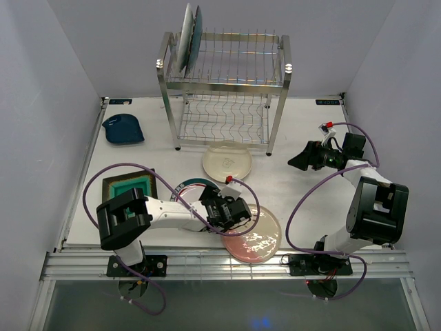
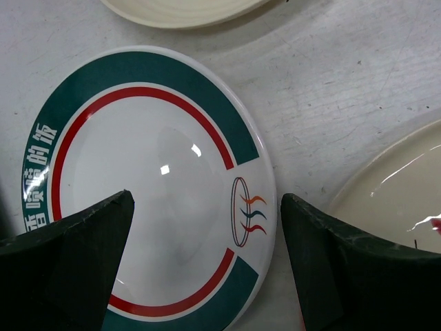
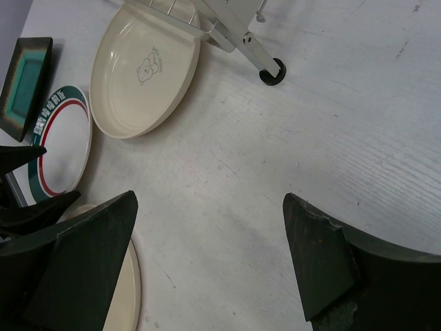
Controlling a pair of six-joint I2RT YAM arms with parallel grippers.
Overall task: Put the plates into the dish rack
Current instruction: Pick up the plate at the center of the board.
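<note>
My left gripper lowers and tilts onto the white plate's rim (image 2: 269,209) by the pink plate next, as that rim lies below, with bare table beside it for one finger.
The steel dish rack (image 1: 224,89) stands at the back with two plates (image 1: 187,38) upright in the left of its upper tier. On the table lie a small dark blue dish (image 1: 122,129), a square green dark-rimmed plate (image 1: 129,187), a cream round plate (image 1: 227,161), a pink speckled plate (image 1: 256,239) and a white plate with green-red rim (image 2: 151,179). My left gripper (image 2: 207,200) is open and hovers over the white plate's right edge. My right gripper (image 3: 210,200) is open and empty above bare table right of the rack.
The rack's front right foot (image 3: 272,71) stands just beyond the cream plate (image 3: 145,69). The pink plate (image 2: 400,193) lies close right of the white one. White walls enclose the table on three sides. The left arm (image 1: 158,210) lies across the white plate.
</note>
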